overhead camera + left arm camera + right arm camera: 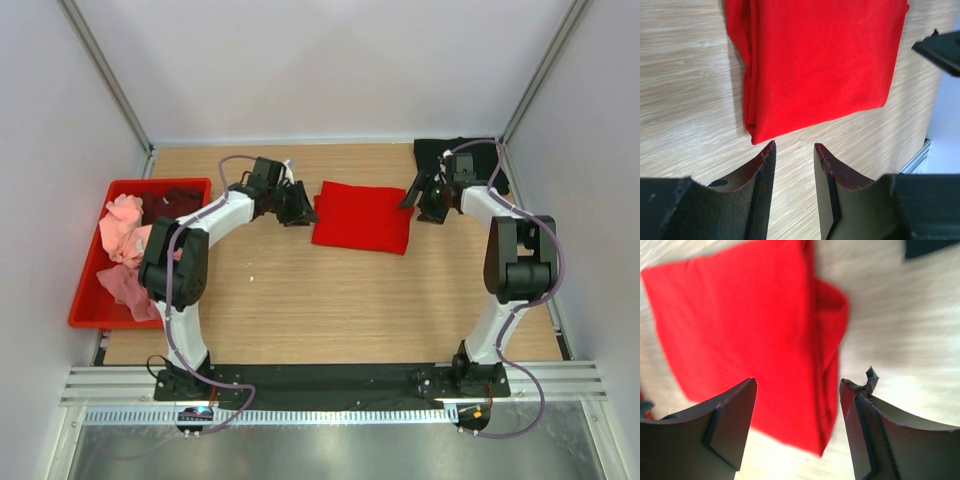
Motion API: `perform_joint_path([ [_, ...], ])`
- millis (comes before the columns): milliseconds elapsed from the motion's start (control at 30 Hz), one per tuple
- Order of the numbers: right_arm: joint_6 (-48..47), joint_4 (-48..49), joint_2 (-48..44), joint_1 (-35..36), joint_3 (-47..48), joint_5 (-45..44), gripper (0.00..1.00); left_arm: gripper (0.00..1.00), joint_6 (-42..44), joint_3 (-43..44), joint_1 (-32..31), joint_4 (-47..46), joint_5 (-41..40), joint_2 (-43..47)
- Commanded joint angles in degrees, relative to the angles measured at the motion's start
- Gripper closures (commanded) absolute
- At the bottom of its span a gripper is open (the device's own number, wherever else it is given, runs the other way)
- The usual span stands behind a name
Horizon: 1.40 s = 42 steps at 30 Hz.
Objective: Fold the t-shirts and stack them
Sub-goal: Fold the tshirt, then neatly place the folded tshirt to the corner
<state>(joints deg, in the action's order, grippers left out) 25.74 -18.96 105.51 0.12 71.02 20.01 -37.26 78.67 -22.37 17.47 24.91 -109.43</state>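
Observation:
Next, the right gripper lowers astride the red t-shirt's edge by the black t-shirt, as that edge lies below it and to its left in the top view.
A bright red t-shirt (362, 216) lies folded into a rectangle on the table's far middle; it also shows in the left wrist view (815, 65) and the right wrist view (745, 325). My left gripper (300, 207) is open and empty just left of the shirt's left edge (794, 145). My right gripper (418, 200) is open and empty above the shirt's right end (797, 382). A black t-shirt (450, 152) lies at the far right behind the right arm. Pink and rose t-shirts (126, 232) and a dark maroon one (170, 204) lie in the crate.
A rigid red plastic crate (88, 300) stands at the table's left edge. White walls close in the back and both sides. The wooden table (330, 300) stretches bare in front of the red shirt.

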Motion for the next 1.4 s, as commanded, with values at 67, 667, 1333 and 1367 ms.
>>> perform_joint_path([
  [67,-3.1,-1.6,5.1,-0.9,5.8,-5.8,0.25,0.63,-1.1,-1.8,0.3,-0.2,2.3,-1.3],
  [667,-8.7,1.8,13.4,5.5,6.4,-8.8,0.26,0.61,3.4,-5.2,0.3,14.2,-4.6,17.0],
  [1333,-8.6,-1.3,19.7,5.6,13.2,-4.4,0.34,0.59,7.4,-2.6,0.4,20.9,-6.7,21.4],
  [1367,-8.8,-1.3,20.0,5.5,13.5,-4.0,0.37,0.59,7.6,-2.2,0.4,21.4,-7.1,21.7],
])
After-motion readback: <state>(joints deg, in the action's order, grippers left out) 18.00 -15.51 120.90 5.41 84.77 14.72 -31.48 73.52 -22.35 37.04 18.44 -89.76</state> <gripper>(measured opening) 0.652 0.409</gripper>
